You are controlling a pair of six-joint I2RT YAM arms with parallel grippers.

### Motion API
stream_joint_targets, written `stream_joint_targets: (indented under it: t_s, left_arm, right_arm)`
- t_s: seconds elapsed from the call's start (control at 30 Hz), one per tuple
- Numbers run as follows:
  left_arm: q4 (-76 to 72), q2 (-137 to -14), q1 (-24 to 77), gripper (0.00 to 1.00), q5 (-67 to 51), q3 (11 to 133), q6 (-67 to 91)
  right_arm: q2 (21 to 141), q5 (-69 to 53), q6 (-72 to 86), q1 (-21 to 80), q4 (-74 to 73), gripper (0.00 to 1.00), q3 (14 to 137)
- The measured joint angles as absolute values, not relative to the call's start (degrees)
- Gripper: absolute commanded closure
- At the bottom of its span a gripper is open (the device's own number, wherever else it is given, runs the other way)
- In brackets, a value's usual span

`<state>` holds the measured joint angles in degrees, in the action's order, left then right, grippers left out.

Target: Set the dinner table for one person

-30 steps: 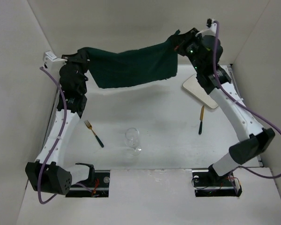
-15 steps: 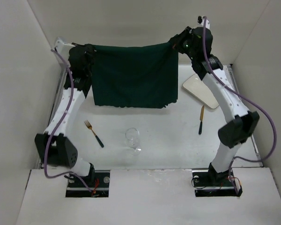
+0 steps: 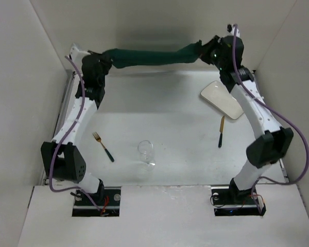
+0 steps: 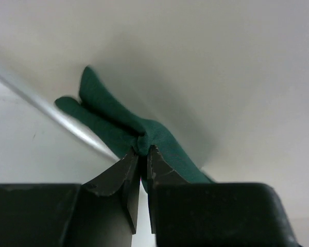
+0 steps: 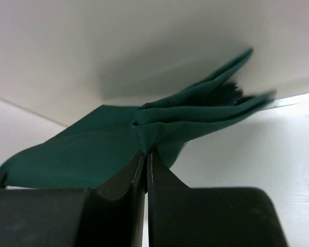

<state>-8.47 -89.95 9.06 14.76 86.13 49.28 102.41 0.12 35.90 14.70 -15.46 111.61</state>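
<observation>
The cloth placemat hangs stretched in the air. So my left gripper moves back and down next to the bare tabletop beside the fork to release the placemat's corner.
The dark green cloth placemat (image 3: pixel 152 56) hangs stretched in the air at the far end of the white dinner table (image 3: pixel 170 110), close to the back wall. My left gripper (image 3: pixel 107 57) is shut on its left corner; the cloth (image 4: pixel 144 135) bunches at the left gripper (image 4: pixel 142 150). My right gripper (image 3: pixel 201 50) is shut on its right corner; the cloth (image 5: pixel 159 126) folds at the right gripper (image 5: pixel 146 152). On the table lie a fork (image 3: pixel 103 145), a clear glass (image 3: pixel 146 153), a knife (image 3: pixel 221 131) and a pale plate (image 3: pixel 221 99).
White walls close in the table on the left, back and right. Both arm bases sit at the near edge. The plate lies partly under my right arm at the far right.
The placemat hung down as a wide sheet; its loose edge has swung back toward the far wall, and it now appears as a narrow stretched band.
</observation>
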Motion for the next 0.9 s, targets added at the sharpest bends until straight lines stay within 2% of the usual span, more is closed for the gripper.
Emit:
stream_joint_targets:
  t_s: [0.17, 0.4, 0.57, 0.9]
  left_arm:
    - [-20.34, -83.20, 10.15, 0.99, 13.96, 63.05, 52.07]
    - [-30.35, -87.90, 12.38, 0.99, 11.97, 34.20, 57.06]
    - [-36.86, -86.54, 12.29, 0.98, 9.50, 24.73, 59.29]
    - [-40.88, -79.22, 12.43, 0.97, 6.85, 16.84, 59.48]
  right_arm:
    - [91.57, -1.02, 37.80, 14.76, -1.89, 1.00, 83.50]
    - [95.79, -3.29, 44.16, 14.31, 7.14, 1.00, 53.87]
    - [94.72, -5.06, 48.93, 14.31, 12.27, 1.00, 43.11]
    - [88.38, -5.26, 51.48, 14.72, 19.42, 0.98, 32.12]
